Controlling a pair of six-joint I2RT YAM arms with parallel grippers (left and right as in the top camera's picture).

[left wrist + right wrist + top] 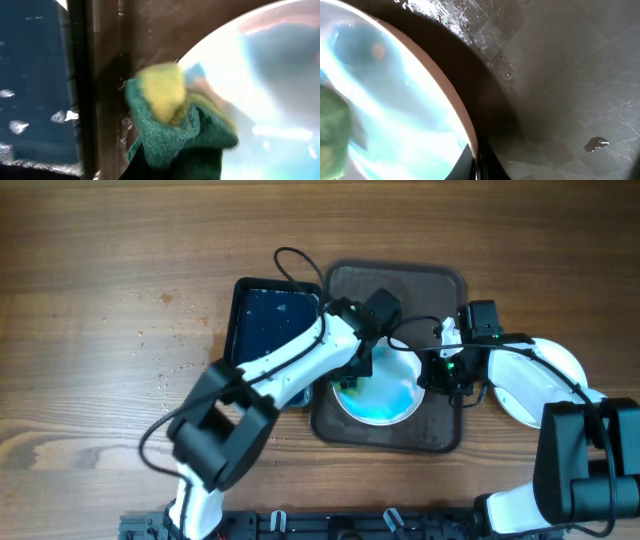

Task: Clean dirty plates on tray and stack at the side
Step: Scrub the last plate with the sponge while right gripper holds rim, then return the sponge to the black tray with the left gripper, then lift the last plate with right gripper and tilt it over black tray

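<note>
The robot's left gripper will lift the sponge off the plate next, then lower the sponge into the shallow blue tray (271, 325) (34, 85) beside the plate's tray.
A white plate (392, 395) smeared with blue lies on the dark brown tray (345, 425). My left gripper (352, 383) is shut on a green and yellow sponge (172, 112), which presses on the plate's left edge (280, 75). My right gripper (441, 372) is shut on the plate's right rim (470, 135), one dark finger on each side of it. In the right wrist view the sponge (331, 132) shows at the far left. More white plates (532, 385) lie off the tray to the right, under my right arm.
A shallow blue tray with a black rim and a wet floor stands against the brown tray's left side, also in the left wrist view (30, 75). Water drops glisten on the tray floor (560, 75). Bare wooden table (100, 300) surrounds everything.
</note>
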